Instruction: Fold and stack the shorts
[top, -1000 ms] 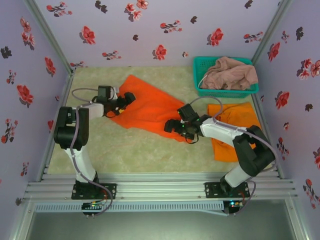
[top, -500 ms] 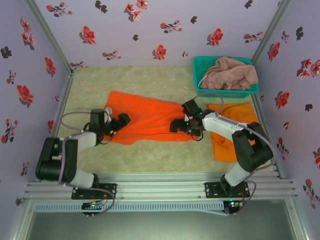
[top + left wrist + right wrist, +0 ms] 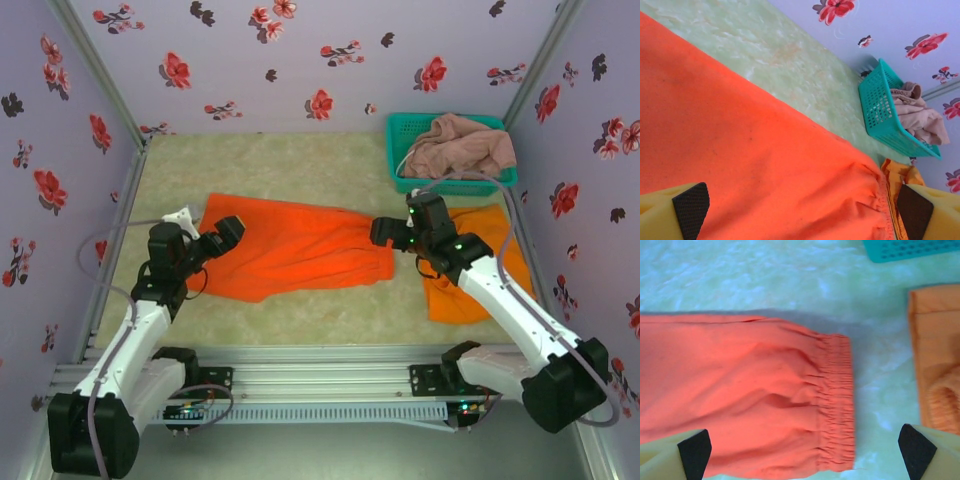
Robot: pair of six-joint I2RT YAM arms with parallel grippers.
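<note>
The shorts' gathered waistband lies bare below the open fingers of my right gripper, so I will lower that gripper onto the middle of that ruffled band (image 3: 384, 255) (image 3: 836, 402) and close it there.
One bright orange pair of shorts (image 3: 295, 258) lies spread flat across the middle of the table, its gathered waistband (image 3: 837, 400) at the right end. My left gripper (image 3: 225, 238) hovers open over the cloth's left end; in the left wrist view orange cloth (image 3: 740, 150) lies beneath the left gripper (image 3: 800, 215), not pinched. My right gripper (image 3: 384, 233) stands open just above the waistband end, nothing between its fingers (image 3: 695, 452). A second orange pair (image 3: 490, 262) lies folded at the right. The pink-beige shorts (image 3: 462, 146) sit heaped in the basket.
The teal mesh basket (image 3: 402, 150) stands at the back right against the flowered wall. Bare green tabletop (image 3: 300, 170) stretches behind the shorts.
The spread shorts went from lying diagonally to lying straight across the table. The left arm drew back toward the near left; the right arm swung right, to the waistband end.
</note>
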